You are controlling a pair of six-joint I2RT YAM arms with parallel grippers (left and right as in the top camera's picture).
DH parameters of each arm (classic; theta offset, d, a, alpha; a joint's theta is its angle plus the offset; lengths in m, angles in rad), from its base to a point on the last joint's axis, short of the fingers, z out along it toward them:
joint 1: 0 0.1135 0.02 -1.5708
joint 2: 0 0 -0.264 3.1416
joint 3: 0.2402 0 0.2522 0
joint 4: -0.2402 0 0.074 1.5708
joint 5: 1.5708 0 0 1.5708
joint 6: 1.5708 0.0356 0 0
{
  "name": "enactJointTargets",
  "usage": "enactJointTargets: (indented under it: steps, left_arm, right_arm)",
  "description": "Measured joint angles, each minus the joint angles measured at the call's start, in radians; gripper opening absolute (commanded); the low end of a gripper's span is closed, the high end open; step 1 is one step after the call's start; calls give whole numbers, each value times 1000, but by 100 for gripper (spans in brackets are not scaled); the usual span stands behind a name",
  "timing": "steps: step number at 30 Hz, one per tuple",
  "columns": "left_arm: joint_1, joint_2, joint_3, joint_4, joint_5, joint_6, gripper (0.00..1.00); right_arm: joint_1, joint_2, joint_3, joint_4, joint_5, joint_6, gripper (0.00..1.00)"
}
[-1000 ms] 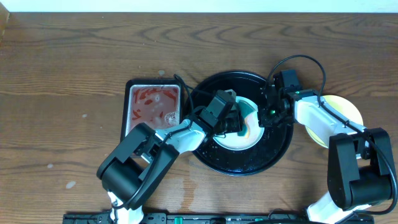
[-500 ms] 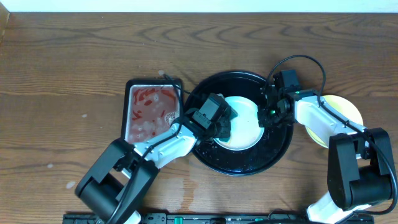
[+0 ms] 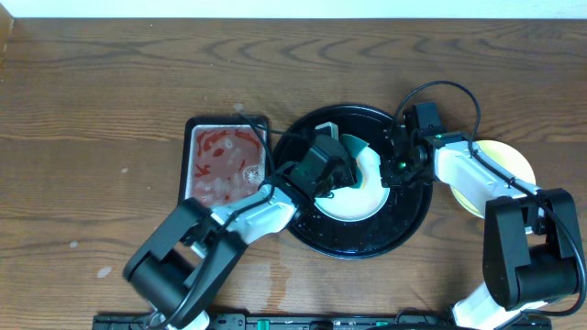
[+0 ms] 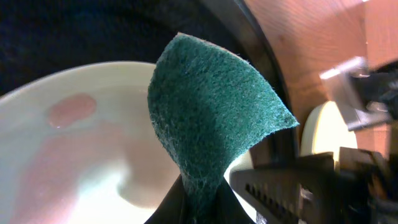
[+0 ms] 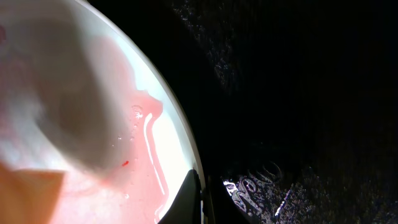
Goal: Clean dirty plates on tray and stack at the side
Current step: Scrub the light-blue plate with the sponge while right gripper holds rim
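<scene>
Next, the left gripper moves off the plate and down into the sponge tray (image 3: 226,183) to release the pad, as the tray lies to its left in the overhead view.
A pale plate (image 3: 359,197) lies in the black tray (image 3: 353,240). My left gripper (image 3: 337,170) is shut on a green scouring pad (image 3: 353,151) and holds it over the plate's far part. In the left wrist view the pad (image 4: 211,118) stands up from the jaws (image 4: 199,208) above the plate (image 4: 81,162), which carries a pink watery film. My right gripper (image 3: 396,166) is shut on the plate's right rim. The right wrist view shows its jaws (image 5: 200,200) pinching the rim of the plate (image 5: 74,93), which has red smears, over the tray (image 5: 298,93). A yellow plate (image 3: 506,163) lies right of the tray.
A rectangular red-stained sponge tray (image 3: 227,163) sits just left of the black tray. The right arm (image 3: 468,170) crosses over the yellow plate. Bare wooden table (image 3: 101,101) extends to the left and back.
My left gripper swept the pad left across the plate, then lifted it. The right gripper and the plate have stayed put.
</scene>
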Motion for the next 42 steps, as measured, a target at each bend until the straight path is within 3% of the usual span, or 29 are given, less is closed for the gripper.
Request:
enactJointTargets:
  steps: [7,17,27,33,42]
  left_arm:
    - [-4,123,-3,235,68,-53,7]
    - [-14,174,-2,259,133,-37,7]
    - [6,132,49,-16,117,140,7]
    - [28,40,47,-235,73,245,7]
    - [45,-133,3,-447,-42,320,7]
  right_arm:
    - [0,0,0,0,0,0,1]
    - [0,0,0,0,0,0,1]
    - [0,0,0,0,0,0,1]
    - [0,0,0,0,-1,0,1]
    - [0,0,0,-1,-1,0,1]
